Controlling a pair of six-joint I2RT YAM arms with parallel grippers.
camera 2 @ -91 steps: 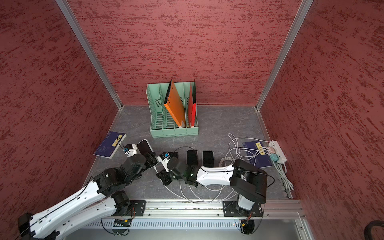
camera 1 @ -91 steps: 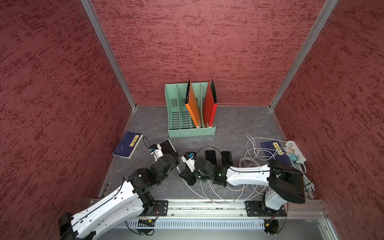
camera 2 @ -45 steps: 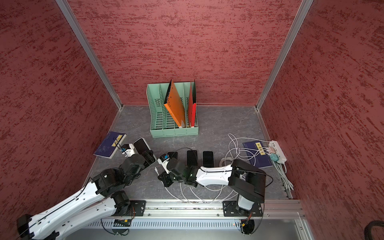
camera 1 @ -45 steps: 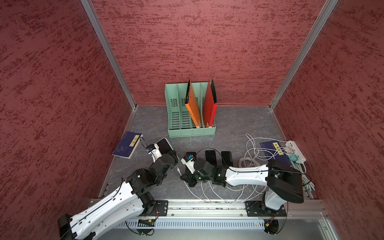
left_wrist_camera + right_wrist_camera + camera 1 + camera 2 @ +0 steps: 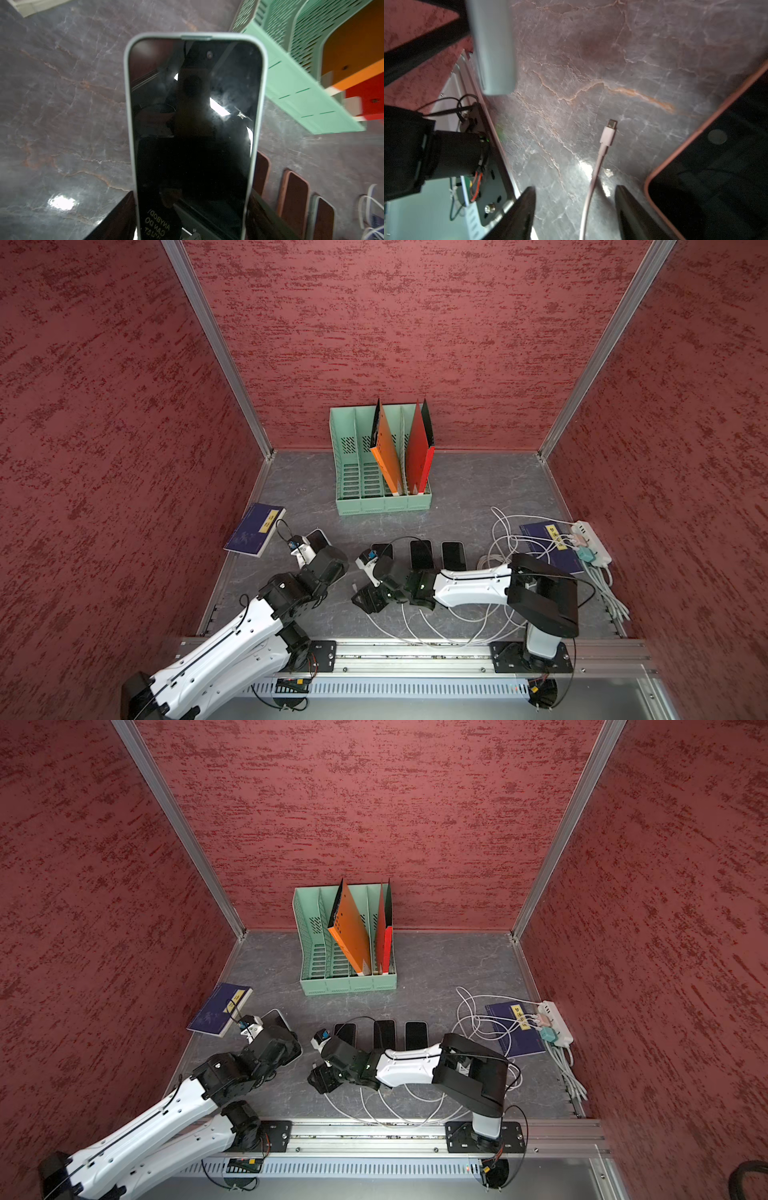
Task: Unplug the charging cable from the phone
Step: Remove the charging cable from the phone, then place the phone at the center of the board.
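I will carry the phone with my left gripper down to the bare tabletop (image 5: pixel 354 549) beside the pink-cased phone and release it, as the cable's plug already lies free.
The phone (image 5: pixel 191 124), dark-screened in a pale grey-green case, sits between the fingers of my left gripper (image 5: pixel 191 207), which is shut on its lower end. In both top views the phone (image 5: pixel 318 538) (image 5: pixel 276 1018) pokes out beyond the left gripper (image 5: pixel 321 551) at the left of the table. The white charging cable (image 5: pixel 607 137) lies on the table with its metal plug bare and free of any phone. My right gripper (image 5: pixel 575 190) (image 5: pixel 368 601) stands open low over the table, the cable running between its fingers without contact.
Three more phones (image 5: pixel 422 553) lie in a row behind the right arm; one with a pink case (image 5: pixel 716 166) is beside the right gripper. Loose white cables (image 5: pixel 415 622) loop to a power strip (image 5: pixel 590 541). A green file rack (image 5: pixel 380 472) stands at the back. Blue books (image 5: pixel 254 529) (image 5: pixel 548 547) lie at both sides.
My right gripper has opened and let the cable plug drop onto the table. The left gripper has carried the phone a little to the front and left, away from the plug.
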